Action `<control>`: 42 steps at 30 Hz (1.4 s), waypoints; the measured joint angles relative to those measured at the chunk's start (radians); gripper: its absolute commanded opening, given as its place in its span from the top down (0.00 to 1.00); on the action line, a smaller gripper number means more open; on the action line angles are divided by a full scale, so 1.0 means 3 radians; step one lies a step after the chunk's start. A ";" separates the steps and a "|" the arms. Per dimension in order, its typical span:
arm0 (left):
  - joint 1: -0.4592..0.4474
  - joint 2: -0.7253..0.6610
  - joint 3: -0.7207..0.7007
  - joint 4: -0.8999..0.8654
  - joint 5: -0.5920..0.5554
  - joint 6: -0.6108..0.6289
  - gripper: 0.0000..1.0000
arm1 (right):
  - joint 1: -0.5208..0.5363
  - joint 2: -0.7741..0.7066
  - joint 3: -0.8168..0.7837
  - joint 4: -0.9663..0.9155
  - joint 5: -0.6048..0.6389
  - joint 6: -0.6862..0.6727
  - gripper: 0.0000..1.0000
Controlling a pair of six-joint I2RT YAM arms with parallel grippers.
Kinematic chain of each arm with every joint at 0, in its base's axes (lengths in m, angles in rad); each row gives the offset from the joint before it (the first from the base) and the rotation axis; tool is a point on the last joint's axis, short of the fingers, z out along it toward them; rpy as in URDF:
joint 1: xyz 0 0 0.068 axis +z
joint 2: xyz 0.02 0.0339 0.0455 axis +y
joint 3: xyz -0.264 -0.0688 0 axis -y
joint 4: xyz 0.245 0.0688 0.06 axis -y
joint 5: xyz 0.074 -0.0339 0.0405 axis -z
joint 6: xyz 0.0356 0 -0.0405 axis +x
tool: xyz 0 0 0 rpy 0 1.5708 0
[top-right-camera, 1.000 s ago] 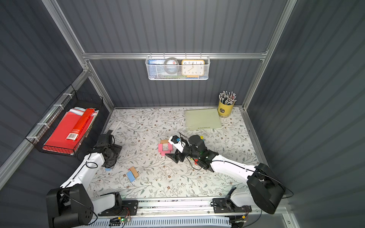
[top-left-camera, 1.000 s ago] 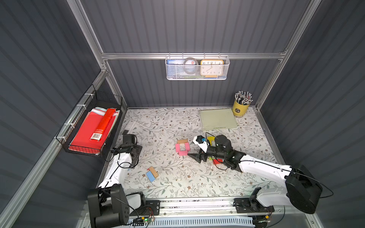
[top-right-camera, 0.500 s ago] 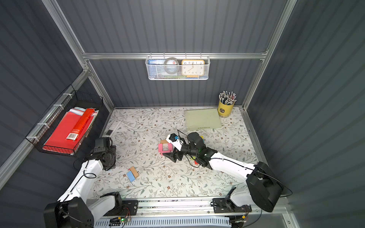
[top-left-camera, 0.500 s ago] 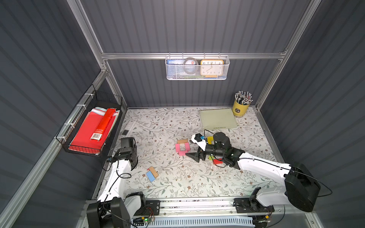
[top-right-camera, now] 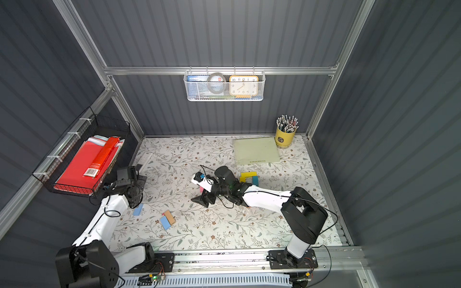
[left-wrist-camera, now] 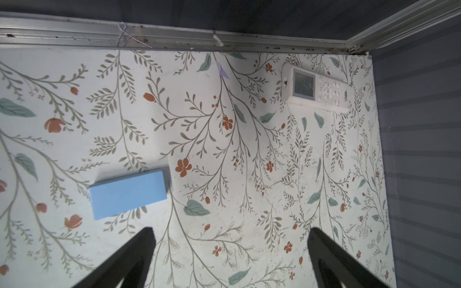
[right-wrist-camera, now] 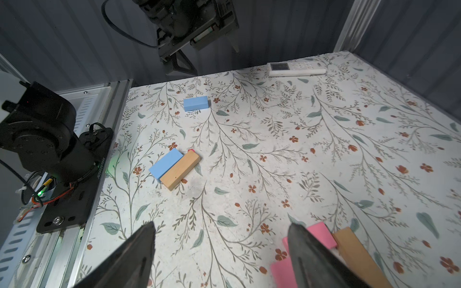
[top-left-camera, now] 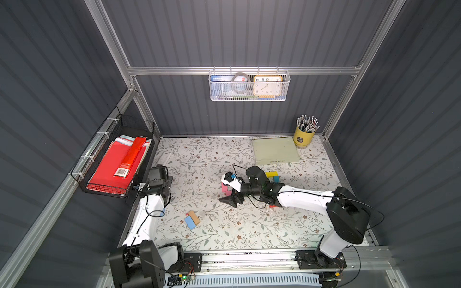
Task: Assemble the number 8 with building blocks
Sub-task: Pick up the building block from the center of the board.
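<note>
I will next move my left gripper back toward the base and down onto the light blue block (top-right-camera: 138,209) (left-wrist-camera: 128,193), because it is nearer the base than my open fingers.
My left gripper (left-wrist-camera: 230,233) is open over bare mat at the table's left edge, with a light blue block (left-wrist-camera: 128,193) lying flat just ahead of one finger. My right gripper (right-wrist-camera: 222,229) is open and empty near mid-table. One of its fingers stands over two pink blocks (right-wrist-camera: 320,235) next to a tan block (right-wrist-camera: 356,254). A blue and tan pair (top-left-camera: 192,219) lies front-left of it. Yellow, blue and green blocks (top-left-camera: 272,175) sit behind the right arm. In both top views the left gripper's fingers are hidden under its wrist (top-right-camera: 128,183).
A white remote (left-wrist-camera: 316,91) lies near the back-left corner. A pale green pad (top-left-camera: 274,150) and a yellow pencil cup (top-left-camera: 303,138) stand at the back right. A wire basket of red folders (top-left-camera: 117,164) hangs over the left wall.
The left gripper has opened wider and its arm has shifted a little along the left edge. The right gripper has slid left, to the pink blocks.
</note>
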 measured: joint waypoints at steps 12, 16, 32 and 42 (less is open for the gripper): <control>0.0354 0.0422 -0.0272 -0.0014 0.0284 0.0018 0.01 | 0.0045 -0.0112 -0.0037 -0.0206 0.0104 -0.0193 0.10; 0.0441 0.0422 -0.0244 -0.0090 0.0248 0.0135 0.01 | 0.0045 -0.0127 -0.0114 -0.0216 0.0123 -0.0210 0.10; 0.0551 0.0899 -0.0070 -0.0146 0.0209 0.0532 0.09 | 0.0045 -0.0097 -0.0136 -0.0219 0.0130 -0.0262 0.10; 0.0551 0.1073 -0.0064 -0.0080 0.0273 0.0631 0.16 | 0.0045 -0.0066 -0.0174 -0.0219 0.0132 -0.0263 0.10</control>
